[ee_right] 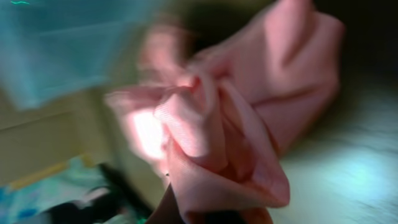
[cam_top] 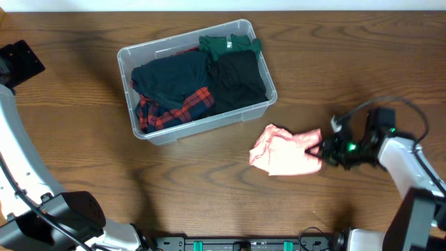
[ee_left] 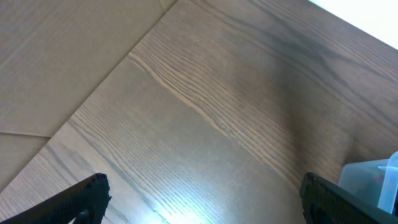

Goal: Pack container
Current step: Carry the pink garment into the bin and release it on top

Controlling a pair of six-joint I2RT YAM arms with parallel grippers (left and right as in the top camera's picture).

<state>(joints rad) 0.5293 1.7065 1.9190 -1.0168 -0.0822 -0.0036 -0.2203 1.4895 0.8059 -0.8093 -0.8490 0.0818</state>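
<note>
My right gripper raises the pink cloth outward over the container's side next and releases it onto the dark garments, which lie outward behind that side.
The clear container stands at the back middle of the table. It holds a dark navy garment, a red plaid cloth, a green garment and a black garment. A pink cloth hangs bunched from my right gripper, above the table to the front right of it. My right gripper is shut on the cloth's right edge. The pink cloth fills the blurred right wrist view and hides the fingers. My left gripper is open and empty over bare table, with a corner of the container at its right.
The left arm's base is at the front left and its wrist at the far left. The right arm reaches in from the front right. The table is brown wood.
</note>
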